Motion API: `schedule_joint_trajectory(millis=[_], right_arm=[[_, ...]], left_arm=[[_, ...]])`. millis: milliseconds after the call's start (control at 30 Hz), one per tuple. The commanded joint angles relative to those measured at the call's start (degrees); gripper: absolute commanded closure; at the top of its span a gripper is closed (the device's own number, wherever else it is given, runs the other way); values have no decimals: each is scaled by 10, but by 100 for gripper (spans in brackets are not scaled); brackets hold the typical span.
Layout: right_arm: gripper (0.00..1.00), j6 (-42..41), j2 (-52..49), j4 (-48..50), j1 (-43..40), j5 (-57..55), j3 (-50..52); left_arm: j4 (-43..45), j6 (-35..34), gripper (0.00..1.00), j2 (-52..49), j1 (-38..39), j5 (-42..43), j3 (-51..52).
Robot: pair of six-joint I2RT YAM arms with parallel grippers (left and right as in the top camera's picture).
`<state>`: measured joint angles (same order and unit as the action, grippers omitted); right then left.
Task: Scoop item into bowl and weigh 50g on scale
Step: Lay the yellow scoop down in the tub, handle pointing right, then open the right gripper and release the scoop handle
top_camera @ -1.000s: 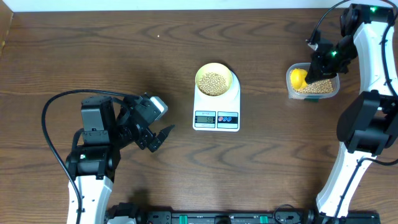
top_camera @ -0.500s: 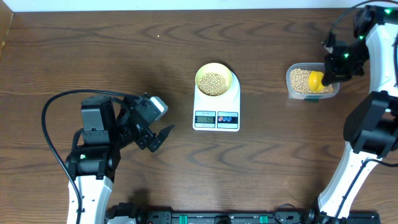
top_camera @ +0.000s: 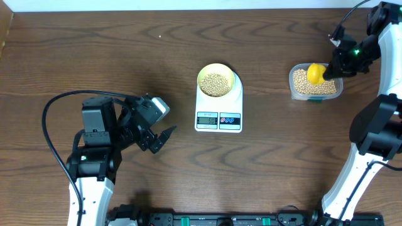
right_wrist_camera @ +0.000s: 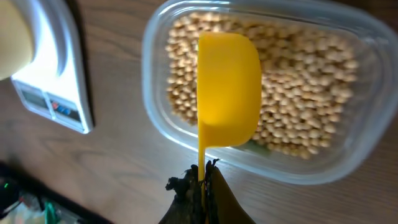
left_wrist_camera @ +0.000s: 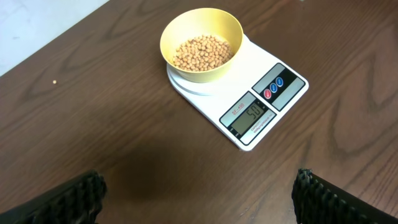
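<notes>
My right gripper will lower next, ease the scoop (right_wrist_camera: pixel 228 87) onto the beans in the clear tub and release its handle, as the lit display already shows the asked weight.
The pale yellow bowl (top_camera: pixel 216 80) stands on the white scale (top_camera: pixel 218 105) at mid-table, partly filled with tan beans (left_wrist_camera: pixel 202 51). In the left wrist view the bowl (left_wrist_camera: pixel 201 36) sits at the back of the scale (left_wrist_camera: pixel 273 93), whose display is lit. My right gripper (top_camera: pixel 336 66) is shut on the thin handle of a yellow scoop (right_wrist_camera: pixel 228 87), which hangs over a clear tub (right_wrist_camera: pixel 158 118) of more beans (right_wrist_camera: pixel 298 93). My left gripper (top_camera: pixel 162 139) rests open and empty, down and left of the scale, its fingers (left_wrist_camera: pixel 68 202) wide apart.
The clear tub (top_camera: pixel 293 88) stands to the right of the scale, by the right arm's gripper. A black cable loops over the wood around the left arm. One stray bean (left_wrist_camera: pixel 55 81) lies left of the scale.
The right gripper has carried the scoop from the tub's left end toward its right side and slightly back. The left arm, bowl and scale have not moved.
</notes>
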<state>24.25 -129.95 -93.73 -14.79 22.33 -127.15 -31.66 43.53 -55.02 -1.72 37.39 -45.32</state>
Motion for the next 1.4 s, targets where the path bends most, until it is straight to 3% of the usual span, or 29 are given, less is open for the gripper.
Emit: schedule_joint_trajectory(millis=[0, 500, 800, 1233, 1333, 1367], right_arm=[[99, 50, -5, -3, -3, 36, -11], [99, 57, -5, 14, -71, 123, 67], [93, -52, -5, 57, -88, 141, 91], [91, -91, -5, 67, -110, 145, 142], [83, -93, -5, 63, -131, 147, 142], [73, -93, -5, 61, -138, 147, 142]], left_arm=[[0, 2, 3, -1, 1, 8, 1], [0, 2, 2, -1, 1, 8, 1], [0, 2, 2, -1, 1, 8, 1], [0, 2, 2, -1, 1, 8, 1], [0, 2, 2, -1, 1, 8, 1], [0, 2, 3, -1, 1, 8, 1]])
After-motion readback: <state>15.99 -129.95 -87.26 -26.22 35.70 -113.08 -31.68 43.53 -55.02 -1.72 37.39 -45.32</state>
